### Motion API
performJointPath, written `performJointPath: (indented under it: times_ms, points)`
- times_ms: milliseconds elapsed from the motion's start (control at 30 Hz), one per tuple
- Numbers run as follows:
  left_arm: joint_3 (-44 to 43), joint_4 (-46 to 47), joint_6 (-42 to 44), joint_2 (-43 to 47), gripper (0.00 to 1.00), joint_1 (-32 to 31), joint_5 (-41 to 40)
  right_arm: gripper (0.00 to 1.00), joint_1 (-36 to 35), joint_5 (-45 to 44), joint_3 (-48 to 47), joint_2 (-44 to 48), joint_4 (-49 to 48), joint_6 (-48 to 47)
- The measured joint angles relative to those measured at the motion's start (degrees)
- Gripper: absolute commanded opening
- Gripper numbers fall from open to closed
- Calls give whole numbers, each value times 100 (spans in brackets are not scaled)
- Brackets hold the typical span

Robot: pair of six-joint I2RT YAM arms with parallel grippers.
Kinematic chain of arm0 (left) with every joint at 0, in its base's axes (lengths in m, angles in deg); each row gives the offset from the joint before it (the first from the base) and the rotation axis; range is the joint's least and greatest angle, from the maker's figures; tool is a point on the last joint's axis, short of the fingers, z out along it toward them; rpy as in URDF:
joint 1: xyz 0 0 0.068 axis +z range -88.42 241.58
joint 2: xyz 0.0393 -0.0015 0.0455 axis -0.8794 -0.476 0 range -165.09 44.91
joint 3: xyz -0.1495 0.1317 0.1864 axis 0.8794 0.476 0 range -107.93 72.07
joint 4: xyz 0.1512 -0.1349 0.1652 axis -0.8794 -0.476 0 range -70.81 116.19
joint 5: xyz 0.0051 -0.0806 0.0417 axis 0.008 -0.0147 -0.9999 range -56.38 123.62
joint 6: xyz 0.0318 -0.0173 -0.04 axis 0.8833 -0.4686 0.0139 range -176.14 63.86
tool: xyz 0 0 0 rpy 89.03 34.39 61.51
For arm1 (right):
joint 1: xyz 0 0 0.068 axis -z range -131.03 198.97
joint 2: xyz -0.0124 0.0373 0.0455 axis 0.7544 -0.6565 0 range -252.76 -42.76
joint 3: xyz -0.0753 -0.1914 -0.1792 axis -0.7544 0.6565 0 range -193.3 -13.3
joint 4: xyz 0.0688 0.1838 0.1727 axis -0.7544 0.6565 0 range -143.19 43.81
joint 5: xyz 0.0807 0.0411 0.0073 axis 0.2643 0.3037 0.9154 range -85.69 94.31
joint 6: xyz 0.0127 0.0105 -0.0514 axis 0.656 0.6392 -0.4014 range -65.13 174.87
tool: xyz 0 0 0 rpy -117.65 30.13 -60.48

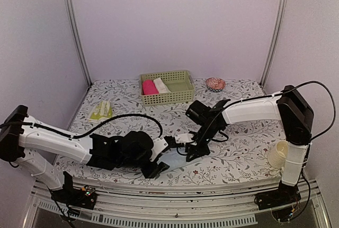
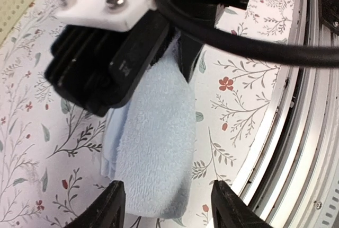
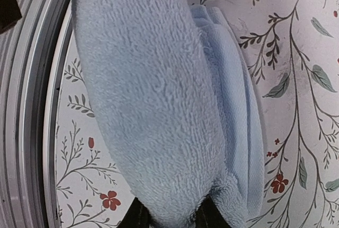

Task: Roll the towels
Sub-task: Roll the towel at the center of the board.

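Note:
My left gripper will move down next with a tilt and close around the towel roll's loose end (image 2: pixel 153 199), because my right gripper holds the other end.
The light blue towel (image 1: pixel 174 159) lies partly rolled near the table's front edge: a thick fluffy roll (image 3: pixel 153 95) with flat folded layers (image 3: pixel 233 122) beside it. My right gripper (image 3: pixel 172 218) is shut on one end of the roll, and its black body shows in the left wrist view (image 2: pixel 116 63). My left gripper (image 2: pixel 169 208) is open, its fingertips (image 2: pixel 114 205) standing either side of the roll's other end (image 2: pixel 156 154) without pinching it. The yellow-green towel (image 1: pixel 100 110) lies folded at the left, away from both grippers.
A green basket (image 1: pixel 180 97) at the back holds a pink roll (image 1: pixel 150 87) and a cream-white roll (image 1: pixel 161 85). A pink round object (image 1: pixel 215 83) sits at the back right. A cream cup (image 1: pixel 278 154) stands by the right arm. The metal front rail (image 2: pixel 296 132) runs close to the towel.

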Motion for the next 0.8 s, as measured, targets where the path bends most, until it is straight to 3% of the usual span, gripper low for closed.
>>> performJointPath:
  times_ms: [333,800]
  points:
    - [466,380,256,490,56,-417,-813,13,61,815,-675,-555,1117,22]
    - [-616,57,1598,-1025,60,-1255,-2055,12,540,2098,-1655,-1545,2516,-39]
